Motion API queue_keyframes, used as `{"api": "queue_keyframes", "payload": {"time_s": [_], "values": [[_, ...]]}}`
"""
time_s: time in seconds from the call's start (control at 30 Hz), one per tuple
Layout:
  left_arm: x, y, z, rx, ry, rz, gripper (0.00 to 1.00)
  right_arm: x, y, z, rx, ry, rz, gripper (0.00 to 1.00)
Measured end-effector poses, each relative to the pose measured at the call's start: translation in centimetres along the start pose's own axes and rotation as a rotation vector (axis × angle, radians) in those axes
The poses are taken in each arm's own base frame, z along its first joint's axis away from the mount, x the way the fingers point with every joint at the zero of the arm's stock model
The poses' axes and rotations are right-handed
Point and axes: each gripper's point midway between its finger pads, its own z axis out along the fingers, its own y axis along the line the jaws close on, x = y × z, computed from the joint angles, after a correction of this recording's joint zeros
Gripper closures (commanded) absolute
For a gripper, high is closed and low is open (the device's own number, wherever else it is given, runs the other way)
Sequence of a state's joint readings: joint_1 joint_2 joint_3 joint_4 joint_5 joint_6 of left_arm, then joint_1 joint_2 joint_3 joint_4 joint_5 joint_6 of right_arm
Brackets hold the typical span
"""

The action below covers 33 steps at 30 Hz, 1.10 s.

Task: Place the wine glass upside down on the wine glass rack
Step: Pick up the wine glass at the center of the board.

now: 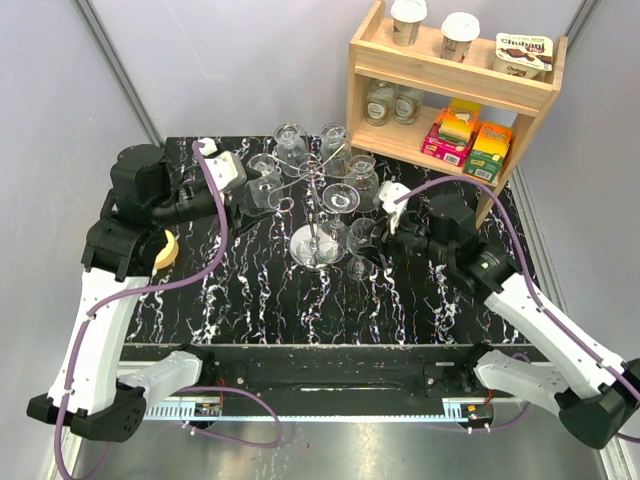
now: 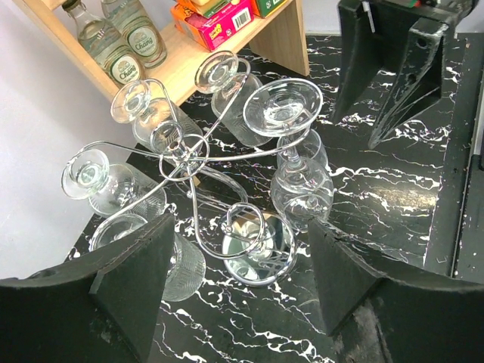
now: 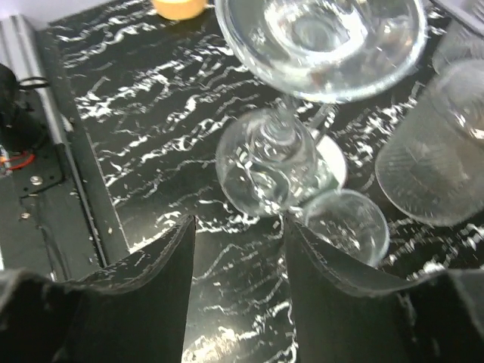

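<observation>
My right gripper moves outward and turns next, bringing its fingers astride the rim of the glass beside the rack base, as it's outside their gap.
The wine glass rack [image 1: 318, 215] is a silver wire stand with a round disc base, mid-table. Several wine glasses hang upside down on its arms. In the right wrist view one wine glass [image 3: 266, 160] hangs foot-up just past my fingertips; its foot fills the top of the view. My right gripper [image 1: 372, 240] [image 3: 240, 227] is open and empty, right of the rack. My left gripper [image 1: 250, 190] [image 2: 242, 234] is open and empty, left of the rack, facing its base [image 2: 257, 246]. A ribbed glass [image 2: 181, 265] is by my left finger.
A wooden shelf unit [image 1: 450, 90] with cups, bottles and boxes stands at the back right. A yellow object [image 1: 165, 250] lies at the table's left edge. Another glass [image 1: 358, 265] is low beside the rack base, in front of the right gripper.
</observation>
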State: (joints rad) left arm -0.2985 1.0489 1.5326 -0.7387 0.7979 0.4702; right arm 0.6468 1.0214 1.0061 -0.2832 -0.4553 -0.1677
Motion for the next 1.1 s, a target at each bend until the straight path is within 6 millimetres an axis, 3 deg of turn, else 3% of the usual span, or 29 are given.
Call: {"api": "queue_keyframes", "payload": {"time_s": [0.17, 0.3, 0.63, 1.1], "values": [[-0.2, 0.1, -0.1, -0.004, -0.002, -0.005, 0.25, 1.1, -1.2, -2.7, 0.125, 0.058, -0.036, 0.50], [-0.3, 0.2, -0.2, -0.011, -0.003, -0.006, 0.25, 1.6, -3.2, -3.6, 0.250, 0.086, -0.041, 0.50], [-0.3, 0.3, -0.2, -0.016, -0.002, -0.011, 0.25, 5.2, -7.8, -1.1, 0.438, 0.219, 0.024, 0.57], [-0.3, 0.2, -0.3, -0.017, -0.004, -0.007, 0.26, 6.6, -10.1, 0.6, 0.524, 0.258, 0.063, 0.59]]}}
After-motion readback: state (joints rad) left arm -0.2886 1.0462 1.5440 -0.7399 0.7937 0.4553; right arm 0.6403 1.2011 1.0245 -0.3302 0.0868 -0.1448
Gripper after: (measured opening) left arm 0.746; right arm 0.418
